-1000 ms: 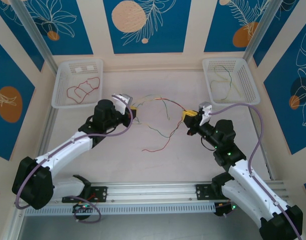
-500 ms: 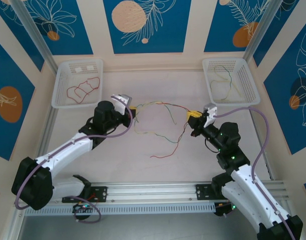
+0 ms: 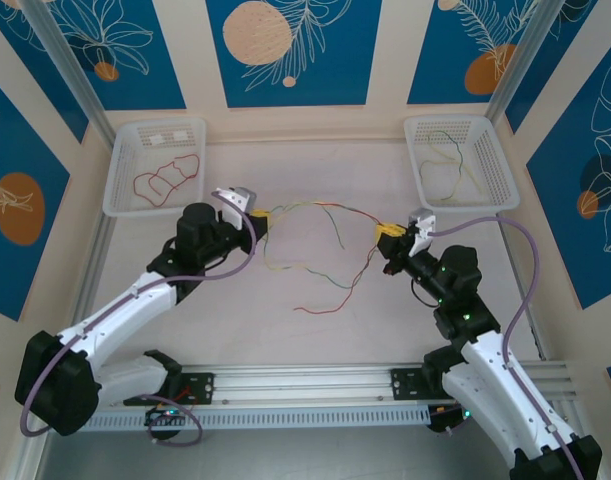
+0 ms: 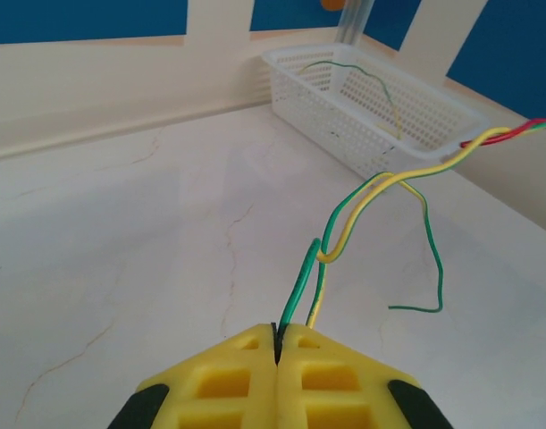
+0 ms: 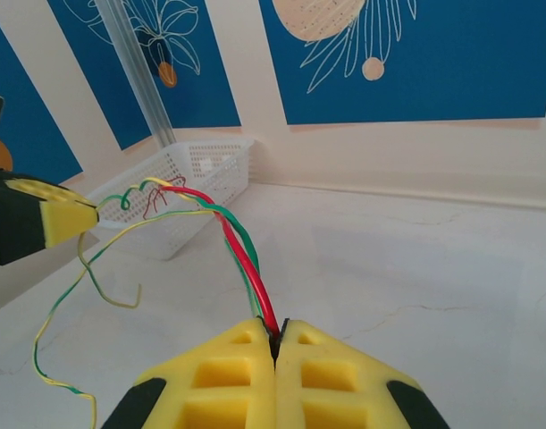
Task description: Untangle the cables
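My right gripper is above the bare tabletop at the table's middle. It next needs to come down toward my left gripper and over the table's middle to let go of the red cable there.
A tangle of thin cables (image 3: pixel 320 225), red, green and pale yellow, hangs stretched between my two grippers above the table's middle. My left gripper (image 3: pixel 257 221) is shut on the cables' left end; a green strand (image 4: pixel 301 286) leaves its yellow pads with a yellow one beside it. My right gripper (image 3: pixel 388 232) is shut on the right end, where a red strand (image 5: pixel 246 259) and a green one run out of its pads. Loose tails droop toward the table (image 3: pixel 325 300). My left gripper (image 5: pixel 71 217) also shows in the right wrist view.
A white basket (image 3: pixel 155 165) at the back left holds a red cable (image 3: pixel 165 180). Another white basket (image 3: pixel 460 160) at the back right holds green and pale yellow cables (image 3: pixel 450 160). An aluminium rail (image 3: pixel 305 385) runs along the near edge.
Both grippers have drawn slightly apart, the left toward the left and the right toward the right, so the cables stretch a little wider between them and the hanging tails have shifted.
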Available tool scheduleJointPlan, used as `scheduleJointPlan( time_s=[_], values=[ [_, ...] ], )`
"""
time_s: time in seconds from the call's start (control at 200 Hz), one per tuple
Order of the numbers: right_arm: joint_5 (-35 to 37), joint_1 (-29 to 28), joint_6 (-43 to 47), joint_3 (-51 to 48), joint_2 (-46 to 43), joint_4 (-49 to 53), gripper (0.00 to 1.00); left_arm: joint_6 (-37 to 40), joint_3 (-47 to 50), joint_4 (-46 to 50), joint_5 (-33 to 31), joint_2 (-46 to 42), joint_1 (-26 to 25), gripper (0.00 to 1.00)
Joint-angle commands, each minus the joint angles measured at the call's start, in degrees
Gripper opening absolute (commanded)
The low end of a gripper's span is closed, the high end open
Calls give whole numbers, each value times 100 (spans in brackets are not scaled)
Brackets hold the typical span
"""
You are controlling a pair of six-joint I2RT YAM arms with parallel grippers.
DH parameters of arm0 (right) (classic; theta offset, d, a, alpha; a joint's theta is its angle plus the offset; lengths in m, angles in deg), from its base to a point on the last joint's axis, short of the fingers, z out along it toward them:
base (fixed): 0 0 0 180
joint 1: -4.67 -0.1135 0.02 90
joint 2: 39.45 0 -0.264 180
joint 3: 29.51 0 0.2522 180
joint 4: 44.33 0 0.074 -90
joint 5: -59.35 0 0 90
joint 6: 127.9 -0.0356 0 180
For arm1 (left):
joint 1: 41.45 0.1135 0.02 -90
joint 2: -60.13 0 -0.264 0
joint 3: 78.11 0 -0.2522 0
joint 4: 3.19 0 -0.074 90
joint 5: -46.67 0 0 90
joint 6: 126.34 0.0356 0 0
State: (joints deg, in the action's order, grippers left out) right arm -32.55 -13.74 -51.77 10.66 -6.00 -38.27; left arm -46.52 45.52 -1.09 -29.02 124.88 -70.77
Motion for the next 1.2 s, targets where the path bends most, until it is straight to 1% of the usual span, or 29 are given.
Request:
scheduleJointPlan(
  time_s=[0.0, 0.06, 0.14, 0.24, 0.405, 0.585, 0.655, 0.775, 0.86, 0.925, 1.035, 1.135, 1.185, 1.195],
  values=[
    [-242, 33, -63, 140, 215, -76, 0, -126, -70, -421, 539, -119, 113, 0],
    [-489, -46, -116, 188, 438, -175, 0, -166, -180, -468, 906, 2, 74, 0],
    [-517, -261, -63, 269, 736, -239, 0, -154, -381, -357, 1197, 211, -23, 0],
    [-319, -592, 7, 286, 969, -473, 0, -262, -424, -584, 1279, 384, -189, 0],
    [-231, -892, 119, 412, 1306, -585, 0, -323, -579, -723, 1269, 605, -436, 0],
    [-60, -1052, 251, 471, 1484, -498, 0, -573, -699, -1031, 1327, 597, -531, 0],
    [110, -1085, 247, 513, 1541, -399, 0, -591, -778, -1027, 1355, 536, -548, 0],
    [471, -1085, 280, 543, 1607, -279, 0, -451, -801, -939, 1242, 322, -547, 0],
    [810, -1072, 278, 614, 1676, -114, 0, -333, -733, -801, 883, 57, -537, 0],
    [989, -1059, 252, 670, 1740, -14, 0, -270, -609, -837, 729, -196, -524, 0],
    [981, -1059, 247, 684, 1853, 10, 0, -125, -512, -746, 614, -509, -492, 0],
    [943, -1068, 210, 654, 1880, -114, 0, 12, -576, -411, 646, -511, -487, 0],
    [884, -1074, 218, 650, 1858, -160, 0, -5, -546, -402, 611, -520, -487, 0],
    [846, -1070, 227, 647, 1840, -173, 2, -9, -535, -410, 616, -522, -487, 0]
  ],
)
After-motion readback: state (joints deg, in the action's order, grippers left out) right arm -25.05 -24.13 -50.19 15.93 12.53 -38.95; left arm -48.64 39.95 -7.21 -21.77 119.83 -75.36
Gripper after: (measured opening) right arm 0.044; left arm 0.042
